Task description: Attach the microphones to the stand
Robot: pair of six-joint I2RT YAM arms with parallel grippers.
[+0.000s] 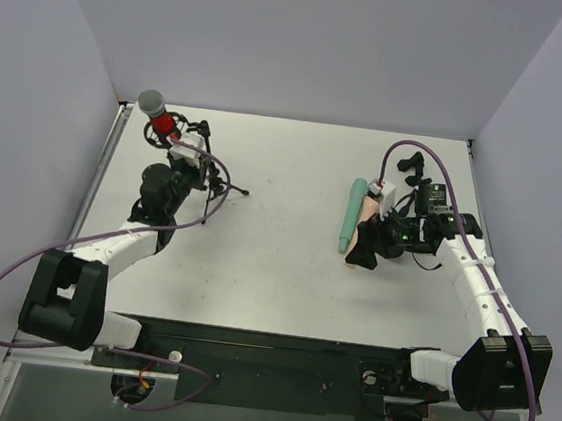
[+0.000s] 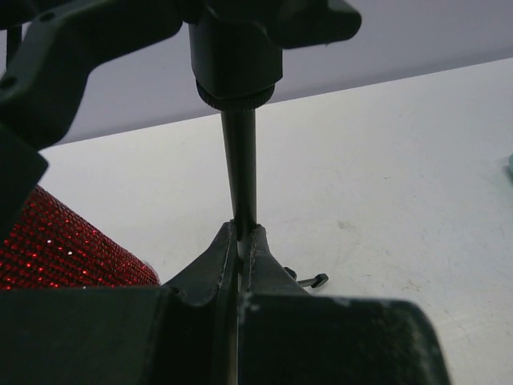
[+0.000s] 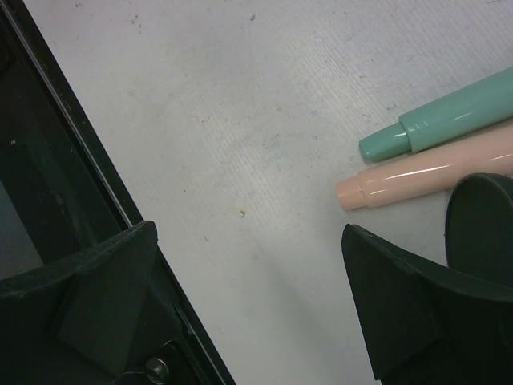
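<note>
The red microphone is clipped, so the robot's left gripper will move the stand's pole outward and to the left in the top view, toward the table's far corner (image 1: 134, 123), and free it.
A black tripod stand (image 1: 215, 188) stands at the back left. The red microphone (image 1: 160, 114) with its grey mesh head sits in the clip at the stand's top. My left gripper (image 1: 202, 162) is shut on the stand's thin pole (image 2: 240, 164). The glittery red microphone body (image 2: 56, 245) shows at the left of the left wrist view. The mint-green microphone (image 1: 349, 214) and the peach-pink microphone (image 1: 367, 218) lie side by side on the table at the right. My right gripper (image 1: 366, 248) hangs open over them, and the arm partly hides the peach-pink one. In the right wrist view their ends (image 3: 433, 124) (image 3: 425, 172) lie just beyond the right finger.
The white table (image 1: 285, 271) is closed in by grey walls at the back and both sides. A black strip (image 1: 266, 355) runs along the near edge and also shows in the right wrist view (image 3: 72, 136). A tripod leg tip (image 2: 314, 280) rests on the table.
</note>
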